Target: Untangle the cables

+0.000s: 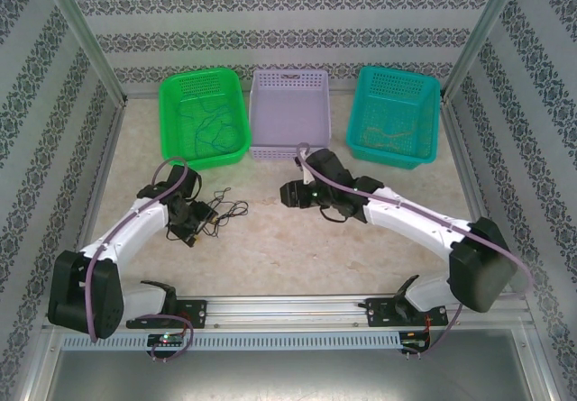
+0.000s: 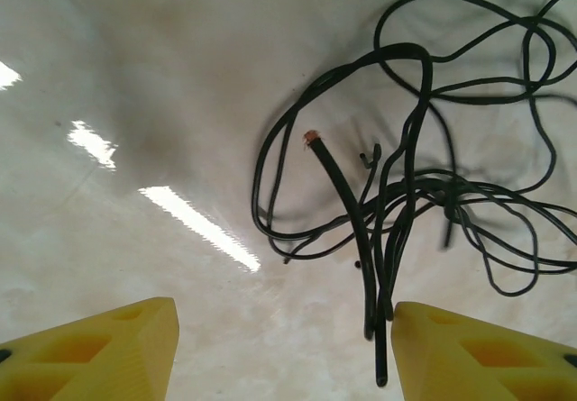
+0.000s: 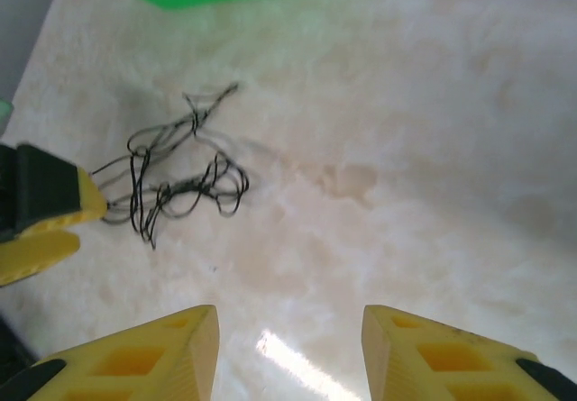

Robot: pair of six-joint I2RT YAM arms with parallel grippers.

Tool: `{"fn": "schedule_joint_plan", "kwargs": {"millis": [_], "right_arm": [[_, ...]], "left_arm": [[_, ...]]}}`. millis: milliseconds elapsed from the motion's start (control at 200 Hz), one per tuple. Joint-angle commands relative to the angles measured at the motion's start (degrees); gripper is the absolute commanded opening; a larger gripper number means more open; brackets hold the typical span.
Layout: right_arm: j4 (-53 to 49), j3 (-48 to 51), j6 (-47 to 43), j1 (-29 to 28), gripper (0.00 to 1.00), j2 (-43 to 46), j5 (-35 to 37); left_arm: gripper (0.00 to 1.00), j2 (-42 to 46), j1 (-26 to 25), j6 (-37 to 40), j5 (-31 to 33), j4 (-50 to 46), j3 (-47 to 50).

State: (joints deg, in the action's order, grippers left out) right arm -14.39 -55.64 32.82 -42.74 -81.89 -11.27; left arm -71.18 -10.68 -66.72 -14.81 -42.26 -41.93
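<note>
I should shift my left gripper toward the middle of the table before I close it, so that the black cables are centred between its fingers.
A tangle of thin black cables (image 1: 225, 212) lies on the pale table, left of centre. My left gripper (image 1: 198, 223) is low at the tangle's left side, jaws open. In the left wrist view the black cables (image 2: 406, 194) spread ahead, and a few loose ends hang just inside the right fingertip (image 2: 433, 338) without being pinched; the left gripper (image 2: 284, 315) holds nothing. My right gripper (image 1: 287, 194) stands open over bare table at mid-table. Its wrist view has the right gripper (image 3: 290, 315) with the black cables (image 3: 180, 180) well off to the left, beside the left gripper's finger (image 3: 50, 207).
Three baskets line the back wall. The green basket (image 1: 171, 90) holds thin blue cables (image 1: 212, 129), the lavender basket (image 1: 290, 81) looks bare, and the teal basket (image 1: 397, 72) holds yellowish cables (image 1: 388, 137). Patterned walls and metal posts enclose the table.
</note>
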Motion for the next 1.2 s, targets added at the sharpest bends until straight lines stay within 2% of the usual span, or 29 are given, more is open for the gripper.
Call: {"fn": "schedule_joint_plan", "kwargs": {"millis": [0, 105, 245, 295, 330, 385, 485, 590, 659, 779, 964, 1099, 1194], "right_arm": [[2.26, 0.37, 4.75, -1.13, 0.46, -2.7, -4.13], [2.82, -0.23, 6.64, -1.31, 0.45, -4.79, -5.57], [3.5, -0.27, 7.95, -1.33, 0.46, -5.57, -5.61], [3.58, -0.29, 8.34, -1.25, 0.46, -5.73, -5.51], [3.82, -0.2, 8.47, -1.16, 0.45, -5.92, -5.59], [3.93, -0.24, 8.75, -1.06, 0.46, -6.09, -5.6], [3.98, -0.49, 9.1, -0.56, 0.46, -6.54, -5.87], [3.79, -0.74, 10.24, 0.44, 0.46, -7.46, -6.53], [3.96, -0.6, 11.8, 1.44, 0.46, -8.17, -7.46], [4.11, 0.07, 13.27, 2.69, 0.46, -8.02, -7.03], [2.6, 1.22, 14.75, 4.98, 0.47, -7.15, -5.35], [0.89, 1.98, 15.43, 5.21, 0.47, -6.87, -3.94], [0.87, 3.5, 16.71, 5.21, 0.47, -6.41, -3.25]], "left_arm": [[0.62, -1.09, -0.75, -4.01, -1.46, 7.58, 1.61], [0.55, -3.95, -0.85, -2.46, -1.23, 10.88, 2.75], [0.54, -5.24, -1.39, 1.05, 0.5, 13.63, 1.94], [0.5, -5.65, -1.62, 1.88, 0.59, 14.69, 1.93], [0.44, -6.15, -1.77, 2.6, 0.62, 14.99, 1.83], [0.25, -7.14, -1.97, 4.14, 0.44, 15.4, 1.7], [0.0, -7.01, -2.78, 9.58, -0.9, 16.65, 2.08], [0.0, -2.69, -5.47, 15.77, -4.61, 22.93, 4.58], [0.0, -0.29, -7.28, 17.34, -10.72, 30.75, 6.94], [0.0, -1.42, -12.68, 22.6, -16.31, 30.96, 4.74], [0.0, -6.47, -21.45, 28.83, -15.79, 26.82, -0.68], [0.0, -9.98, -25.41, 32.04, -14.94, 26.68, -3.68], [0.0, -11.4, -26.59, 33.31, -12.06, 24.29, -5.14]]}}
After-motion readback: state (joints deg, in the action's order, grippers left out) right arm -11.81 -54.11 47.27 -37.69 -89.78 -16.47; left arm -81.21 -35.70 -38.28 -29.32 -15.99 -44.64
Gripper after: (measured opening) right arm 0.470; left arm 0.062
